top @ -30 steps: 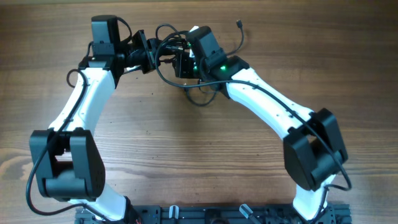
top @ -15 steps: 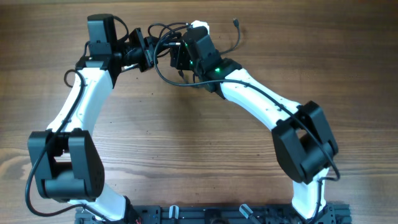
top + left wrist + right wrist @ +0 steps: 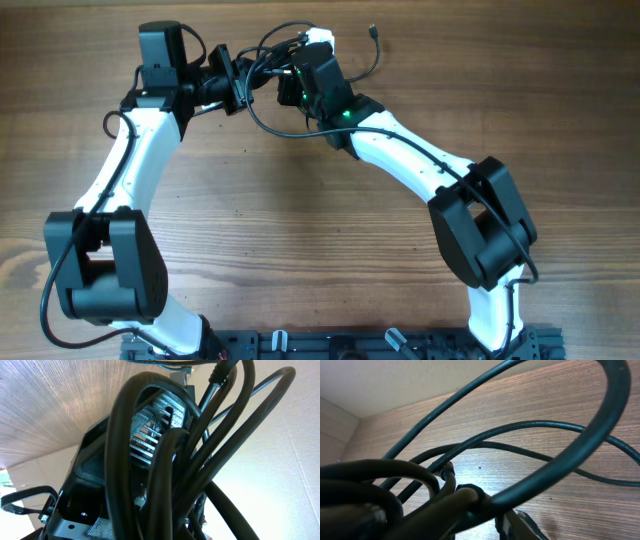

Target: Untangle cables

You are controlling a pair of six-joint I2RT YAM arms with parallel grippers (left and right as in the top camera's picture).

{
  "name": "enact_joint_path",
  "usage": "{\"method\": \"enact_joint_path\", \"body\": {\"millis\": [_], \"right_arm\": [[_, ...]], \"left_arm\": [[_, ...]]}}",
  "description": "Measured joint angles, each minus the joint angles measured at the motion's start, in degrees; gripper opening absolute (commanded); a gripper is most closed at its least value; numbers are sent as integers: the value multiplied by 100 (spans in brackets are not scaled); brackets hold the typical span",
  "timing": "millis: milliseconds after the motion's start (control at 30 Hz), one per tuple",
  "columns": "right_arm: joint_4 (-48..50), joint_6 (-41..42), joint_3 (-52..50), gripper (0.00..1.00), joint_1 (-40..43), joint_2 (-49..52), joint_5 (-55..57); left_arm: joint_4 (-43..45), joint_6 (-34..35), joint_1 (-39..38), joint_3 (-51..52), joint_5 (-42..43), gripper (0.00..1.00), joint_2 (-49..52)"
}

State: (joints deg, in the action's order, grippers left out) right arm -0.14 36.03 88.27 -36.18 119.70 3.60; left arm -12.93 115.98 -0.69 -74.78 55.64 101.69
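Next I will bring my left gripper back and to the right in the overhead view, tipping jaws down, since open table lies nearer my base than the bundle.
The cables [image 3: 252,112] are a bundle of thin black cords held above the wooden table [image 3: 300,230] near its far edge. My left gripper [image 3: 232,85] and right gripper [image 3: 288,88] face each other, each shut on the bundle from its own side. One loop hangs below them, and a strand with a plug end [image 3: 372,31] trails off to the right. In the left wrist view the cables [image 3: 165,475] fill the frame and hide the jaws. In the right wrist view the cables [image 3: 560,467] loop over the table, and one fingertip [image 3: 520,524] shows beneath them.
The table's far edge [image 3: 450,8] lies just behind the grippers. Both arms' white links [image 3: 130,170] reach in from the front, and a black rail [image 3: 330,345] runs along the near edge.
The right gripper has moved towards the far edge. The right arm has swung left, and the trailing plug end has shifted with it.
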Motion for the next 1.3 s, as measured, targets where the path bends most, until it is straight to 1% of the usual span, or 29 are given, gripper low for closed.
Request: {"method": "enact_joint_path", "body": {"millis": [100, 167, 233, 267, 500, 633, 667, 700, 767, 833, 867, 900, 933, 967, 1000, 1033, 1133, 1200, 1233, 1267, 1300], "right_arm": [[-149, 2, 0, 18, 50, 0, -144], [-374, -9, 0, 12, 129, 0, -319], [-601, -2, 0, 9, 216, -2, -503], [-739, -4, 0, 5, 273, -2, -649], [-1681, -140, 0, 4, 841, -24, -1853], [-2312, -319, 0, 4, 1196, -291, -2514], [-2402, -361, 0, 4, 1250, -391, -2592], [-2616, -407, 0, 4, 1311, -533, -2686], [-2785, -461, 0, 5, 1410, -743, -2830], [-2931, -525, 0, 10, 1547, -885, -3220], [-2927, -619, 0, 15, 1628, -903, -3526], [-2938, -723, 0, 17, 1711, -903, -3810], [-2966, -850, 0, 20, 1810, -903, -4153], [-2970, -955, 0, 22, 1832, -903, -4223], [-3042, -1091, 0, 24, 1985, -903, -4690], [-3165, -1274, 0, 24, 2094, -903, -4942], [-3641, -1762, 0, 26, 2293, -905, -5318], [-4092, -2094, -2, 27, 2354, -938, -5366], [-4308, -2227, -2, 27, 2350, -975, -5287], [-4459, -2347, -2, 27, 2334, -1019, -5169], [-4599, -2424, -2, 28, 2319, -1071, -5021]], "left_arm": [[-28, 0, 0, 0, 17, 4, 0], [-31, 0, -2, 0, 85, 4, 0], [-31, 0, -17, 0, 142, 4, 0], [-33, 0, -33, 0, 149, 4, 0], [-31, -2, -76, 0, 216, 4, 0], [-131, -7, -76, 0, 199, 4, -2], [-155, -50, -76, 0, 181, 4, 0], [-175, -295, -76, 0, 160, 4, 0], [-188, -977, -76, 2, 127, 4, 0], [-203, -2188, -76, 2, 131, 4, 0], [-203, -2809, -76, 2, 188, 4, 0], [-205, -3484, -76, 2, 297, 4, 0], [-205, -4205, -76, 2, 498, 4, 0], [-205, -4850, -76, 2, 704, 4, 0], [-221, -5283, -76, 2, 861, 4, 0], [-339, -5976, -76, -2, 1102, 4, 0], [-1189, -7722, -81, -24, 1469, 4, -2], [-2074, -8741, -81, -42, 1351, 4, -2], [-2640, -9211, -87, -50, 944, 4, -2], [-2994, -9398, -98, -52, 603, 4, -4], [-3364, -9584, -122, -48, 33, 4, -7]]}}
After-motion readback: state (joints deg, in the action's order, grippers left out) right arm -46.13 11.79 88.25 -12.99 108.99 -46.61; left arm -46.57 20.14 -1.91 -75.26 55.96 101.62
